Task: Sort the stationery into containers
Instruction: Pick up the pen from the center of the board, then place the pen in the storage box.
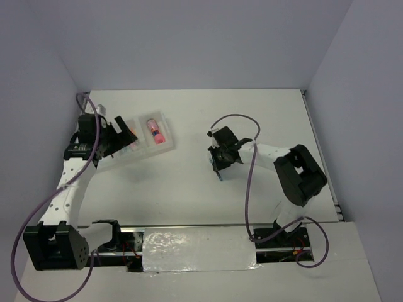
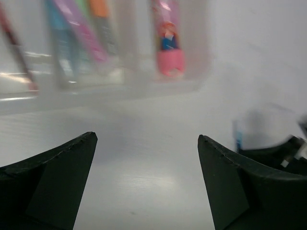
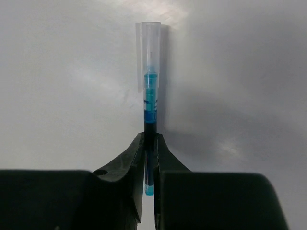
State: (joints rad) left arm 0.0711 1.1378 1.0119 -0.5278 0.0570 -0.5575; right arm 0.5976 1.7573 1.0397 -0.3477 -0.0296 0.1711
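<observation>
My left gripper is going to move across the tray and tilt up onto the blue pen's clear cap, which sticks out free of my right gripper.
The translucent tray lies at the back left, with its wall close in the left wrist view. A pink-red marker lies in its right compartment. Blue, lilac and orange highlighters lie in the middle compartment. A thin red pen lies in the left one. My left gripper is open and empty by the tray's left part. My right gripper is shut on a blue pen with a clear cap, above the table's middle.
White walls close the table at the back and both sides. The right arm's purple cable loops down to the near edge. A strip of silver tape lies between the arm bases.
</observation>
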